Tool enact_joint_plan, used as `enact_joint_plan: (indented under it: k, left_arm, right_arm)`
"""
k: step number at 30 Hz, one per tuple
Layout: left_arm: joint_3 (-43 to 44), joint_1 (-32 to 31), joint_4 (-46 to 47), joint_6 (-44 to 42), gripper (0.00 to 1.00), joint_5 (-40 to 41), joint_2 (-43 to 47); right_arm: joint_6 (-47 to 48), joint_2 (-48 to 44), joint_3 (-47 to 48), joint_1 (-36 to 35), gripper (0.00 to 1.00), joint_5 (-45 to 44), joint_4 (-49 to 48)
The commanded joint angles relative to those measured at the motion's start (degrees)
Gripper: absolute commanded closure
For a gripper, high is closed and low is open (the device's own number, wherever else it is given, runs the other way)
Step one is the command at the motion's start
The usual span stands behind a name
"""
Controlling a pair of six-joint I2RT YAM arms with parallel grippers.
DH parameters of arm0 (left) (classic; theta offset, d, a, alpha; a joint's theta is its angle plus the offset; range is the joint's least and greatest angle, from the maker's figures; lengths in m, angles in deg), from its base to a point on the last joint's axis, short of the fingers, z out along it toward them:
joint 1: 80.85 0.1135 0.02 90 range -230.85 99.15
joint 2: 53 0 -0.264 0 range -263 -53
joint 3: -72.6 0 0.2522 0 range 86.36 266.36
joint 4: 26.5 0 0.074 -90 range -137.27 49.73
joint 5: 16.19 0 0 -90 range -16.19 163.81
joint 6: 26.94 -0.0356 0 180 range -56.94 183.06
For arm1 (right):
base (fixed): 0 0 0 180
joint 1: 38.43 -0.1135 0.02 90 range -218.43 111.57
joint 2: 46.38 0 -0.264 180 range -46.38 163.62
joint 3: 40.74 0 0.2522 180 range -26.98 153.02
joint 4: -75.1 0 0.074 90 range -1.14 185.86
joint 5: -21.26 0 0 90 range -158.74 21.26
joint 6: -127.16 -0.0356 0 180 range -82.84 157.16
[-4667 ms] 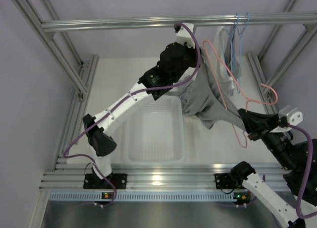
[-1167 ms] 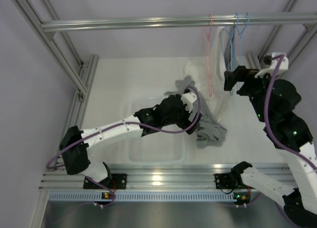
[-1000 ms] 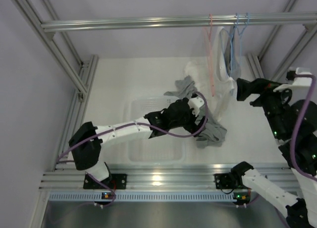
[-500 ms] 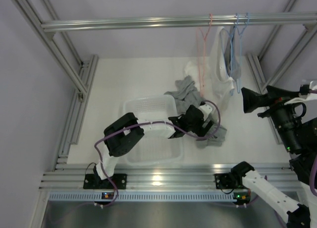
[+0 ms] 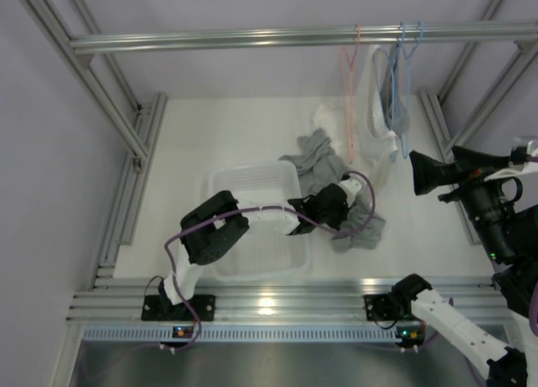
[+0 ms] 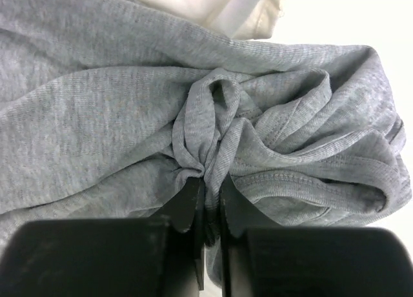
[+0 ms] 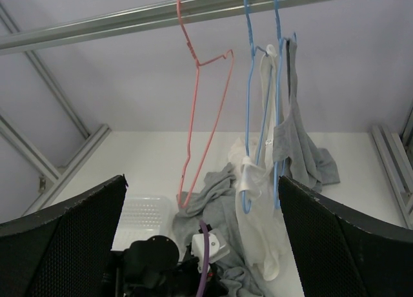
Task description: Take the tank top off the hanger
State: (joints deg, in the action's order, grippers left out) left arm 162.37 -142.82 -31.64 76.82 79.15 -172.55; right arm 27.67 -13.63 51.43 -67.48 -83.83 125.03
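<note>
The pink hanger (image 5: 349,92) hangs bare, so my left gripper needs to lift next, carry the tank top over the white plastic basket, and let go of it from above so that it drops inside.
The grey tank top (image 5: 314,163) lies crumpled on the table, right of the basket, off its hanger. My left gripper (image 5: 343,205) is down on it. In the left wrist view the left gripper (image 6: 208,184) is shut on a bunched fold of the grey tank top (image 6: 116,116). The bare pink hanger (image 5: 349,92) hangs from the top rail, seen also in the right wrist view as the pink hanger (image 7: 200,110). My right gripper (image 5: 424,172) is raised at the right, open and empty, its right gripper (image 7: 202,181) jaws wide apart and facing the rail.
Blue hangers (image 5: 403,59) on the rail carry a white garment (image 5: 370,109) and a grey one (image 7: 293,135). A white plastic basket (image 5: 252,178) stands on the table under the left arm. Aluminium frame posts run along both sides.
My left gripper has closed on a fold of the grey tank top. The left arm folded back low over the basket. The right arm pulled away to the right, and the pink hanger swings free.
</note>
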Motion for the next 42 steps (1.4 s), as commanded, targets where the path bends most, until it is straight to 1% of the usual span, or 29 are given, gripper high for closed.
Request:
enact_joint_plan:
  k: [1, 12, 19, 21, 22, 26, 27, 29, 32, 33, 34, 35, 37, 42]
  left_arm:
    - [0.46, -0.6, -0.26, 0.31, 1.0, -2.8, 4.58]
    - [4.58, -4.99, -12.74, -1.45, 1.0, 1.07, 19.08]
    - [3.54, -8.42, -15.39, -1.72, 1.0, 6.51, 28.91]
    - [3.1, -8.69, -15.57, -1.46, 1.0, 8.8, 31.38]
    - [2.83, -8.78, -15.65, -1.37, 1.0, 8.89, 34.0]
    - [2.65, -8.78, -15.83, -1.89, 1.0, 10.38, 39.38]
    - [3.09, -8.78, -16.0, -2.33, 1.0, 12.22, 41.04]
    - [4.66, -8.78, -16.18, -3.12, 1.0, 14.16, 42.46]
    - [7.92, -8.78, -16.79, -5.4, 1.0, 20.39, 43.43]
    - [10.54, -8.78, -16.97, -6.45, 1.0, 22.06, 43.43]
    - [11.78, -8.78, -17.15, -7.07, 1.0, 25.04, 43.35]
    - [13.01, -8.78, -17.32, -7.69, 1.0, 26.2, 43.35]
    - [16.0, -8.78, -17.59, -8.92, 1.0, 28.22, 43.52]
    - [19.79, -8.78, -17.67, -11.29, 1.0, 28.49, 45.01]
  right_arm:
    - [0.62, 0.12, 1.3, 0.41, 0.01, 0.59, 1.28]
    - [0.53, 0.12, 2.8, 0.41, 0.01, -0.11, 1.1]
    - [0.53, 0.03, 3.76, 0.41, 0.01, -1.17, 1.19]
    - [0.44, 0.12, 4.03, 0.41, 0.01, -1.34, 1.1]
    - [0.36, 0.12, 4.12, 0.41, 0.01, -1.34, 1.19]
    - [0.27, 0.38, 4.47, 0.32, 0.01, -1.52, 1.1]
    - [0.01, 0.64, 4.56, 0.41, 0.01, -1.43, 1.1]
    - [-0.08, 1.0, 4.56, 0.41, 0.01, -1.17, 1.02]
    - [-0.35, 1.61, 4.73, 0.41, 0.01, -0.99, 1.1]
    - [-0.43, 1.96, 4.65, 0.41, 0.01, -0.9, 0.93]
    - [-0.52, 2.05, 4.64, 0.41, 0.01, -0.9, 1.01]
    - [-0.44, 2.14, 4.64, 0.41, 0.01, -0.9, 1.02]
    - [-0.61, 2.31, 4.47, 0.32, 0.01, -0.99, 1.02]
    - [-0.26, 2.31, 4.29, 0.41, 0.01, -1.25, 1.02]
